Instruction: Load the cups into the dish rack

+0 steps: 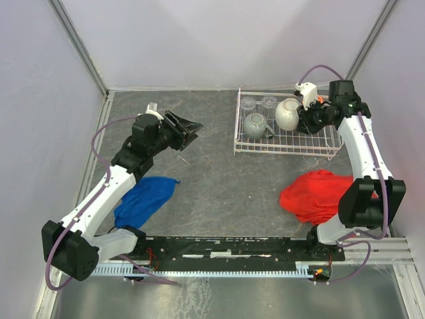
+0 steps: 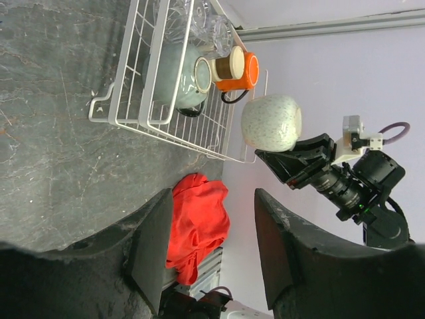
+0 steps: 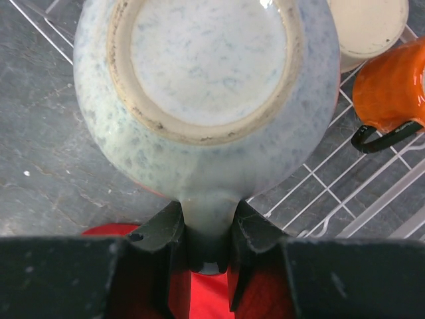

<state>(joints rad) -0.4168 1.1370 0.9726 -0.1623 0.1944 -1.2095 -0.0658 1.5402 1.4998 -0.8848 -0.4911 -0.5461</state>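
Observation:
My right gripper needs to lower the cream-white speckled mug (image 1: 287, 114) onto the wires beside the grey-green mug (image 1: 254, 125) before it opens.
My right gripper (image 3: 207, 226) is shut on the handle of the cream-white speckled mug (image 3: 206, 86), whose base faces the wrist camera. This mug (image 1: 287, 114) hangs over the white wire dish rack (image 1: 285, 151). In the rack stand a grey-green mug (image 1: 254, 125), two clear glass tumblers (image 1: 248, 103), an orange mug (image 2: 242, 72) and a tan cup (image 2: 226, 66). My left gripper (image 1: 192, 131) is open and holds nothing, out over the table left of the rack.
A red cloth (image 1: 315, 195) lies in front of the rack near the right arm. A blue cloth (image 1: 143, 199) lies beside the left arm. Pale walls close in the grey table on three sides.

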